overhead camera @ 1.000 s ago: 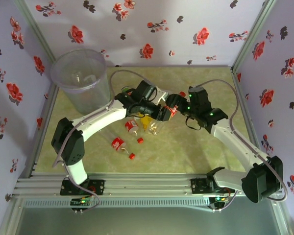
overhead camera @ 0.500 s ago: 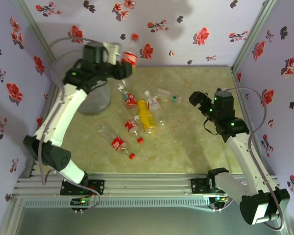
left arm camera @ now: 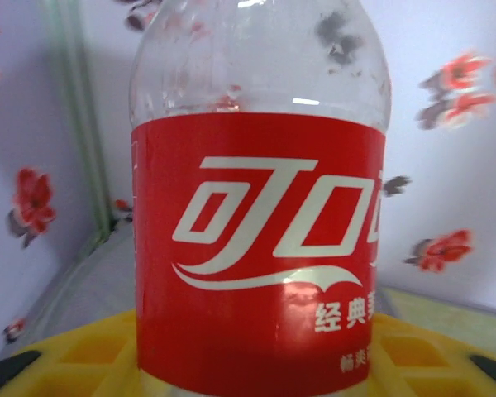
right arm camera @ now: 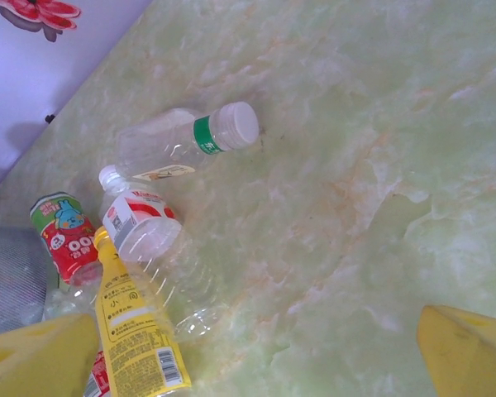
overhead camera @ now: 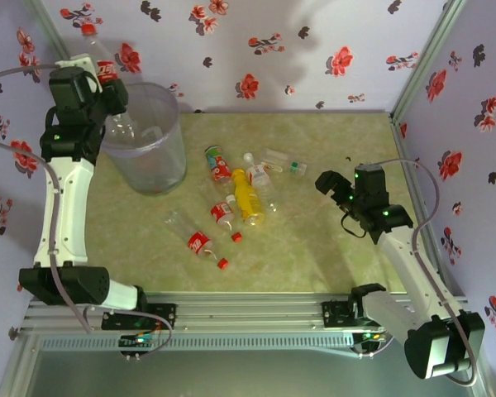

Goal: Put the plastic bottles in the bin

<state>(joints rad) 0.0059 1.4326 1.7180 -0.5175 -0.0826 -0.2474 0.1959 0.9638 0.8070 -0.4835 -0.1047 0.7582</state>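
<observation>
My left gripper moves down and over the bin's opening (overhead camera: 145, 116) next, below and beside it, because the clear bottle is still by the bin's rim.
My left gripper (overhead camera: 106, 76) is raised at the far left, beside the bin's rim, shut on a clear bottle with a red label (overhead camera: 104, 69) and a red cap. That held bottle (left arm camera: 256, 248) stands upright between the yellow fingers (left arm camera: 83, 356). The translucent grey bin (overhead camera: 142, 136) stands at the back left. Several bottles lie mid-table: a yellow one (overhead camera: 246, 197), a red-and-green labelled one (overhead camera: 217, 164), a clear green-labelled one (overhead camera: 283, 161) and red-labelled ones (overhead camera: 197, 241). My right gripper (overhead camera: 331, 185) hovers open over bare table (right arm camera: 252, 356), right of the pile.
The red caps by the pile are on bottles. Flowered walls close in the table on three sides. The right wrist view takes in the green-labelled bottle (right arm camera: 186, 141), a clear red-and-white labelled one (right arm camera: 149, 248), the yellow one (right arm camera: 136, 339) and the bin's wall (right arm camera: 8, 277).
My left arm has swung left and up with the red-labelled bottle, from the right of the bin to its left rim. The right arm has hardly moved.
</observation>
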